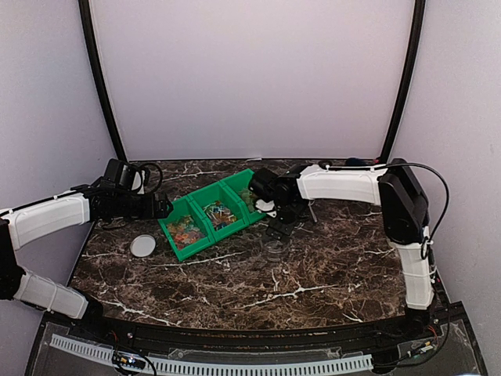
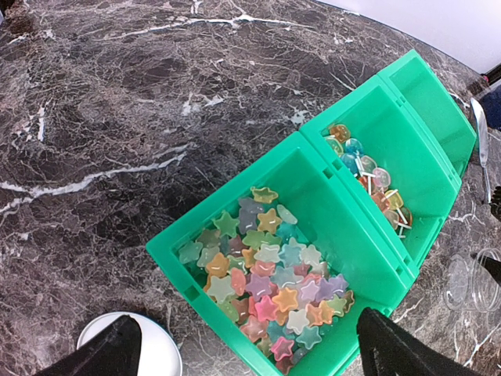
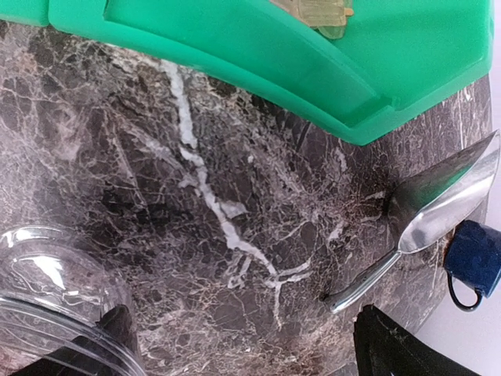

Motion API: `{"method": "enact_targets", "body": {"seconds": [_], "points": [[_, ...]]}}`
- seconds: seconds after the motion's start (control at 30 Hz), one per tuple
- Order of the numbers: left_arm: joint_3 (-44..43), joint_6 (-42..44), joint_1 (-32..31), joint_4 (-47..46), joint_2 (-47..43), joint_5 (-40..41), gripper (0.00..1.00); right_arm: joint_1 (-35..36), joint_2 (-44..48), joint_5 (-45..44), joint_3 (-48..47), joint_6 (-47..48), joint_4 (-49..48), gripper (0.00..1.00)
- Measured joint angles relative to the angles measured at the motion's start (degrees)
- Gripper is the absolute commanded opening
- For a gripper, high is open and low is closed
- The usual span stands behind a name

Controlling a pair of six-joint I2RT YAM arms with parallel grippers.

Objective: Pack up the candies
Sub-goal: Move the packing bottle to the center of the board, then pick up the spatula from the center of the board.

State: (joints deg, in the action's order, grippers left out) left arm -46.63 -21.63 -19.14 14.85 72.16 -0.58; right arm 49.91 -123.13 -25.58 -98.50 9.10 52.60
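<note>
I should next move my right gripper to the right in the top view, turn it and bring it down onto the scoop's handle (image 1: 313,212) (image 3: 364,281), because the handle lies at an angle to its fingers.
The candies (image 2: 266,282) are small coloured star pieces heaped in the near compartment of the green three-compartment bin (image 2: 356,251). Round candies on sticks (image 2: 368,172) lie in the middle compartment. In the top view the bin (image 1: 202,233) stands at the table's middle left. My left gripper (image 2: 250,362) is open and empty, just above the bin's near corner; in the top view it (image 1: 163,207) is at the bin's left end. My right gripper (image 3: 250,352) is open and empty over bare marble, between the clear jar (image 3: 47,290) and a metal scoop (image 3: 438,211).
A flat whitish lid (image 1: 142,246) lies left of the bin and shows by my left finger (image 2: 149,352). The clear jar (image 1: 274,249) stands in front of the bin's right end. A blue object (image 3: 473,258) lies beyond the scoop. The table is dark marble.
</note>
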Motion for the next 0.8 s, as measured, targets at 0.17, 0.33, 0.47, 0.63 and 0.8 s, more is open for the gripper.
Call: {"method": "enact_targets", "body": {"seconds": [0.17,0.33,0.47,0.63,0.8], "points": [[0.0,0.0,0.0,0.0,0.0,0.0,0.99,-0.3,1.9,1.0,0.0,0.0,-0.4,0.98],[0.0,0.0,0.0,0.0,0.0,0.0,0.99,-2.4,8.6,3.3,0.7,-1.5,-3.2,0.98],[0.0,0.0,0.0,0.0,0.0,0.0,0.99,-6.3,15.3,4.2,4.7,-4.4,-8.8,0.98],[0.0,0.0,0.0,0.0,0.0,0.0,0.99,-12.4,21.3,5.9,14.9,-10.4,-17.3,0.99],[0.0,0.0,0.0,0.0,0.0,0.0,0.99,-16.4,22.2,7.0,24.6,-15.7,-24.2,0.90]]}}
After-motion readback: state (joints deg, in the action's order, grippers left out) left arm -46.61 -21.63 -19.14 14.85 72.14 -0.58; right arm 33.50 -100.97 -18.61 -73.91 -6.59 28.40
